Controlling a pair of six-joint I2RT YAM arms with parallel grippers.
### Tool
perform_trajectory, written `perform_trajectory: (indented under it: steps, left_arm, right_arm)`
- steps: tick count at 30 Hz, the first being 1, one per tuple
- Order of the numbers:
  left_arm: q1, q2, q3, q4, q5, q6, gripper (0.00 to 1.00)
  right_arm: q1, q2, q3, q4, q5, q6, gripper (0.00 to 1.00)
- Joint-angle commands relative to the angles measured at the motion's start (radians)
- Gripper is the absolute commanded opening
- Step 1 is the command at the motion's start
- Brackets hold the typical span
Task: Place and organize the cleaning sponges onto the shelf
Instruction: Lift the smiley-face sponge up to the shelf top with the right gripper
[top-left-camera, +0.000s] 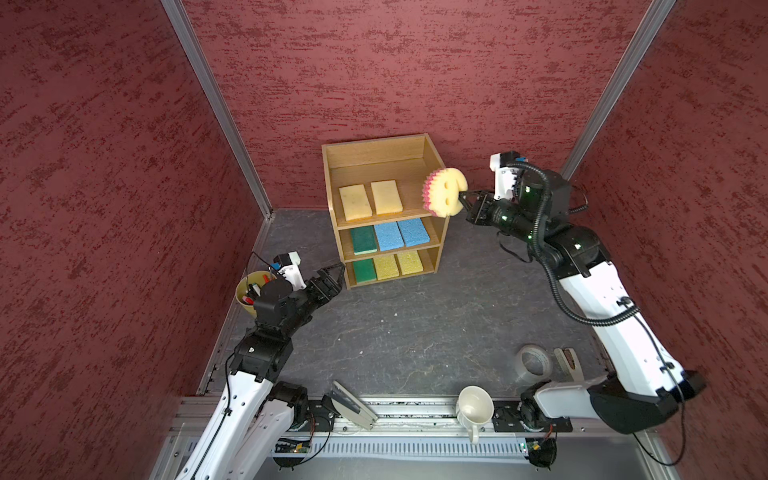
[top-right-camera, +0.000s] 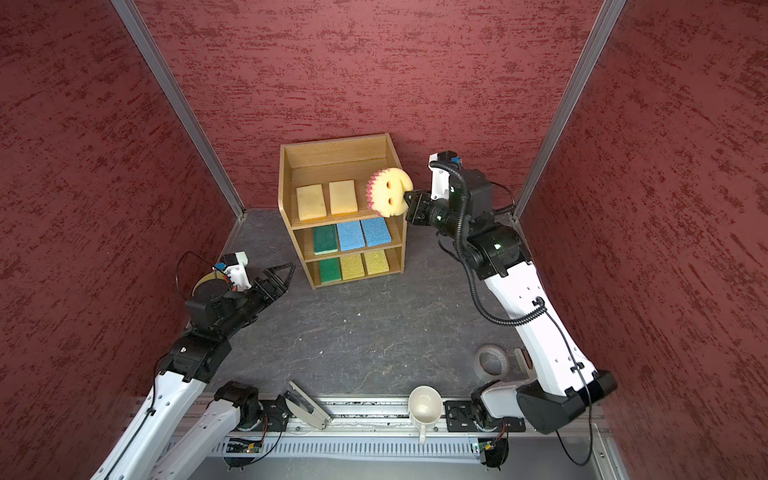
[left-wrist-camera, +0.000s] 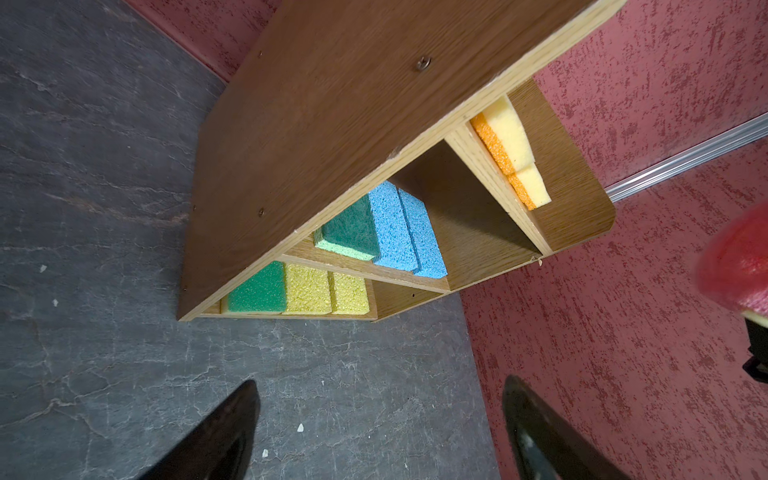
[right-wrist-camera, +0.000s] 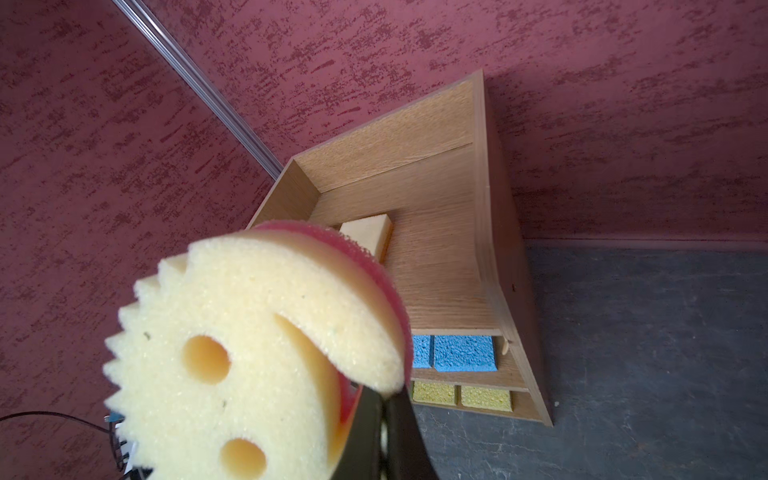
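My right gripper will next move outward and toward the tan sponges, lower the round yellow sponge into the gap next to them and let it go, because the top level of the shelf is empty there.
My right gripper (top-left-camera: 467, 199) (top-right-camera: 409, 197) (right-wrist-camera: 384, 395) is shut on the edge of the round yellow smiley-face sponge (top-left-camera: 444, 193) (top-right-camera: 390, 193) (right-wrist-camera: 232, 353), held in the air at the right end of the shelf's (top-left-camera: 374, 156) (top-right-camera: 332, 156) top tier. Two tan sponges (top-left-camera: 355, 203) lie on that tier. A green sponge (top-left-camera: 363, 240) and two blue sponges (top-left-camera: 401, 233) fill the middle tier. Another green one (top-left-camera: 365, 270) and two yellow ones (top-left-camera: 398, 264) lie on the bottom. My left gripper (top-left-camera: 337, 277) (top-right-camera: 289, 276) (left-wrist-camera: 381, 380) hangs open and empty, left of the shelf's bottom corner.
A yellow cup of pens (top-left-camera: 249, 293) stands behind my left arm by the left wall. Near the front are a tape roll (top-left-camera: 534, 363), a white mug (top-left-camera: 473, 409) and a grey stapler-like tool (top-left-camera: 353, 405). Red walls close in three sides.
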Motion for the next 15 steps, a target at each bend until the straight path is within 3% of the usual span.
perform_trajectory:
  steps: [1, 15]
  left_arm:
    - [0.01, -0.007, -0.006, 0.02, 0.011, -0.004, 0.91]
    - [0.019, 0.02, -0.006, 0.049, 0.035, 0.015, 0.91]
  right_arm:
    - [0.025, 0.074, 0.101, -0.043, 0.089, -0.056, 0.0]
    - [0.029, 0.411, 0.455, -0.143, 0.193, -0.093, 0.0]
